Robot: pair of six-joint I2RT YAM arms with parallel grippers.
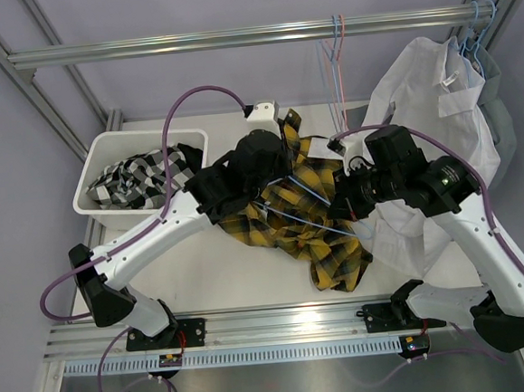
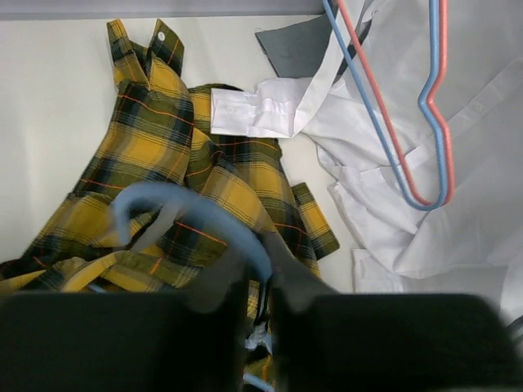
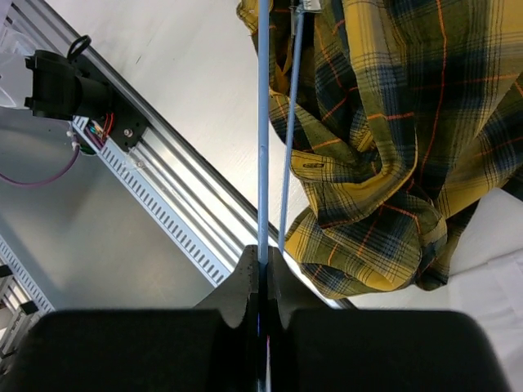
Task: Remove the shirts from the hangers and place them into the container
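Observation:
I will lift my right gripper next, turn it outward and release the light blue hanger on the bar beside the bare hangers, because that spot is above and outward of my gripper.
The yellow-and-black plaid shirt [image 1: 329, 245] [image 2: 155, 139] [image 3: 392, 122] lies crumpled on the table between both arms, with a light blue hanger [image 1: 314, 221] [image 3: 262, 122] still threaded through it. My right gripper [image 1: 343, 210] [image 3: 261, 255] is shut on one straight wire of this hanger. The hanger's hook [image 2: 196, 216] curves into the narrow gap of my left gripper [image 1: 274, 181] [image 2: 260, 257]; whether those jaws press on it does not show. The white container [image 1: 90, 208] at the left holds the black-and-white checked shirt [image 1: 138, 178].
A white shirt [image 1: 426, 92] [image 2: 458, 212] hangs at the right on a light blue hanger from the metal rail [image 1: 232, 39], its hem on the table. Bare pink and blue hangers [image 1: 334, 54] [image 2: 425, 163] dangle from the rail's middle. Aluminium frame posts stand on both sides.

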